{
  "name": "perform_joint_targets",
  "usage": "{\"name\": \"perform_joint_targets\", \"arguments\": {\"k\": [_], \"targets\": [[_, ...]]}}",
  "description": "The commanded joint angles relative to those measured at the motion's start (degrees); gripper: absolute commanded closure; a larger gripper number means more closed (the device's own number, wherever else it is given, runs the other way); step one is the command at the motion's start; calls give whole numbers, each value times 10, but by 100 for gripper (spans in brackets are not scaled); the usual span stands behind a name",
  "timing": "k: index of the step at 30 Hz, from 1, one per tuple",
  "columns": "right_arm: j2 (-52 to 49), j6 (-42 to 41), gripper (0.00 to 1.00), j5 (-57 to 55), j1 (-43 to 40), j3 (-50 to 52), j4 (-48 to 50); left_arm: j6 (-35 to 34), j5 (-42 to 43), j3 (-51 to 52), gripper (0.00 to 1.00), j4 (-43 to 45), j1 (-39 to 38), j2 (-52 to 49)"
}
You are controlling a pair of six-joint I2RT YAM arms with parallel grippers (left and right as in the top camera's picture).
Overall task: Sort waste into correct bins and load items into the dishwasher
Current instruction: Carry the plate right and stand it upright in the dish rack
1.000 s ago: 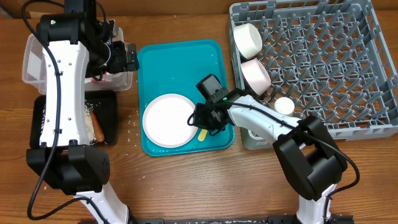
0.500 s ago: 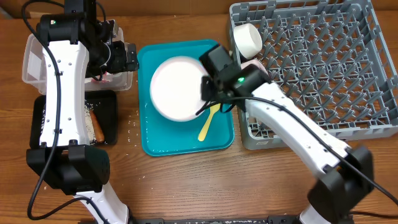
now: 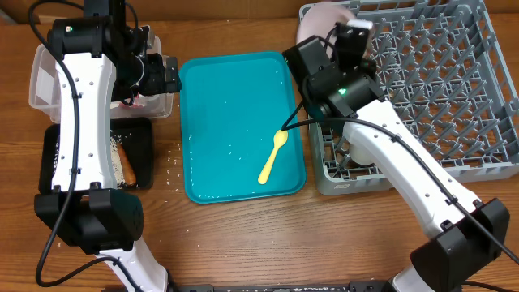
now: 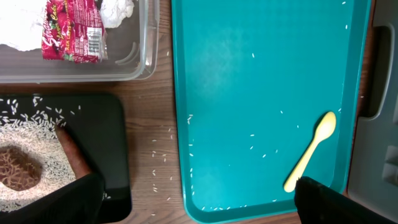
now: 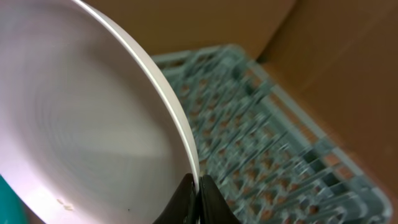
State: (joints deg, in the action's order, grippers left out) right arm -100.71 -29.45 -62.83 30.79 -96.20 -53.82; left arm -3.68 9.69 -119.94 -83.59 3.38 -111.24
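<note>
My right gripper shifts to the right in the overhead view and down among the rack's free wires next, since the plate [image 3: 318, 18] hangs over the rack's edge beside them.
My right gripper [image 3: 332, 31] is shut on the rim of the round white plate [image 3: 318, 18], held tilted on edge over the far-left corner of the grey dish rack [image 3: 430, 89]. In the right wrist view the fingers [image 5: 198, 186] pinch the plate [image 5: 81, 124] with the rack [image 5: 261, 143] behind. My left gripper [image 3: 169, 75] is open and empty by the clear tub [image 3: 40, 77]. The tub holds the red wrapper [image 4: 69, 28] and napkin [image 4: 118, 7]. The black tray [image 4: 99, 137] holds rice [image 4: 25, 127], the brown lump [image 4: 18, 169] and the sausage stick [image 4: 69, 149]. The yellow spoon [image 3: 273, 156] lies on the teal tray.
The teal tray [image 3: 227, 105] sits between the bins and the rack, with stray rice grains on it. More grains lie on the wood [image 4: 158, 165] between the trays. A small white cup [image 3: 357, 152] shows in the rack under my right arm. The bowls are hidden by the arm.
My right gripper has lifted the plate off the teal tray and carried it up and right to the rack's far-left corner. The spoon now lies uncovered. The left arm has not moved.
</note>
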Motion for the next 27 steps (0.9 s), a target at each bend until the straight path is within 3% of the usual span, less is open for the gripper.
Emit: {"name": "perform_joint_targets", "arguments": {"k": [1, 10, 18, 27], "targets": [[11, 0, 96, -127, -23, -13, 28, 7, 6, -2, 0, 0, 0, 0], [-52, -1, 96, -87, -123, -13, 84, 7, 6, -2, 0, 0, 0, 0], [-93, 14, 96, 22, -141, -13, 87, 7, 6, -2, 0, 0, 0, 0], [-143, 14, 96, 25, -142, -13, 88, 7, 6, -2, 0, 0, 0, 0]]}}
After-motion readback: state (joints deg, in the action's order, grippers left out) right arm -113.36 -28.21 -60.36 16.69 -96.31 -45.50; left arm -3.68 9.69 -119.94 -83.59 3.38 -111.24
